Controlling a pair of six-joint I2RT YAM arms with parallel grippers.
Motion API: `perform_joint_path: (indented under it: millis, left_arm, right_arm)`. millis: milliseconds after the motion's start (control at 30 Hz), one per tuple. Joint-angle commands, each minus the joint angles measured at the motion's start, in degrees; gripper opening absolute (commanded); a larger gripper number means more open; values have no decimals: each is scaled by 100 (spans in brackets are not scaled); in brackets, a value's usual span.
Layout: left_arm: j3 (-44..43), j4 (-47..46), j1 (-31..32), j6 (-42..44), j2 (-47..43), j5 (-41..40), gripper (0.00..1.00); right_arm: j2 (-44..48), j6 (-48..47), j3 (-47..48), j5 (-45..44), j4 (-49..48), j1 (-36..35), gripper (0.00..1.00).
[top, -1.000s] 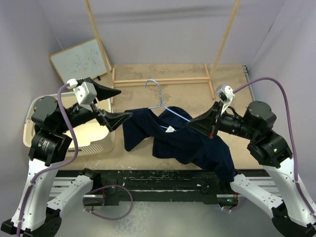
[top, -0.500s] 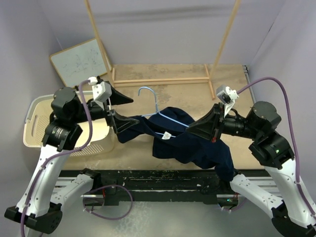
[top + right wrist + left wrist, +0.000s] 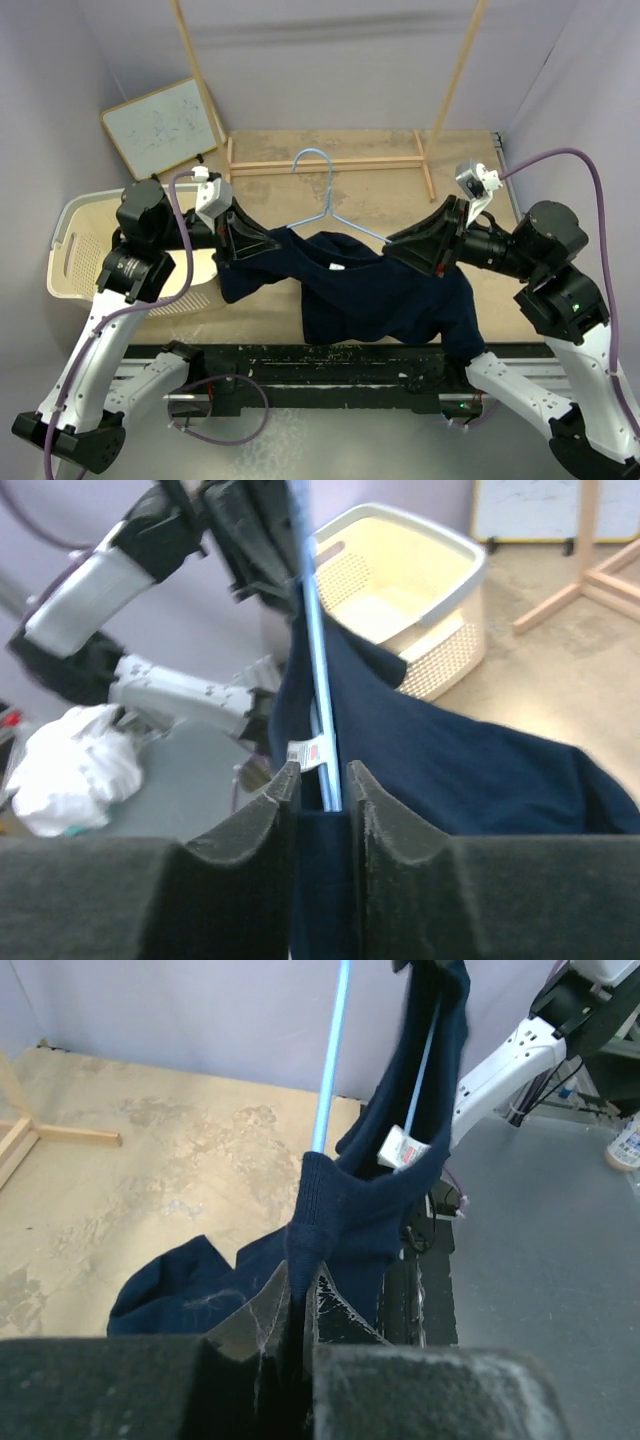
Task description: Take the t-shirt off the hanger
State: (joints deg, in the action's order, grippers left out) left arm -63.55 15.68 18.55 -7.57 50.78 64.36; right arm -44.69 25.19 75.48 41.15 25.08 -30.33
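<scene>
I will first move my right gripper down and turn it toward the rack, to get it onto the t-shirt shoulder's sleeve side [image 3: 398,262] [image 3: 326,842].
The dark navy t-shirt [image 3: 370,295] hangs stretched between both arms, still draped on the light-blue wire hanger [image 3: 325,190], whose hook points toward the back. My left gripper [image 3: 272,243] is shut on the shirt's left shoulder edge; in the left wrist view the fabric [image 3: 350,1200] is pinched in the gripper [image 3: 297,1285], with the hanger wire [image 3: 330,1060] and the white label [image 3: 404,1147] beyond it. My right gripper [image 3: 397,243] is at the right shoulder. Its jaws [image 3: 322,775] stand slightly apart, with navy fabric [image 3: 450,760] and the hanger wire [image 3: 312,630] between them.
A cream laundry basket [image 3: 70,250] sits at the left, also visible in the right wrist view [image 3: 420,570]. A whiteboard [image 3: 165,125] leans at the back left. The wooden rack's poles and base [image 3: 330,160] stand behind the hanger.
My left gripper has moved right onto the shirt's left shoulder and shut on it. The right gripper's jaws have parted. The shirt is now spread wider between the arms.
</scene>
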Motion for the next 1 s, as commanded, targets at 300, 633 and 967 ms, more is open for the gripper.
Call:
perform_joint_path:
  millis: [300, 633, 967]
  left_arm:
    - [-688, 700, -21, 193, -545, -1594, 0]
    - [-1150, 1026, -21, 37, -727, -901, 0]
    - [-1506, 1301, -23, 59, -797, -573, 0]
  right_arm:
    - [326, -677, 196, -4002, 1410, -61, 78]
    - [817, -1368, -404, -4373, 945, -61, 97]
    - [797, -2148, -732, -3196, 431, -61, 76]
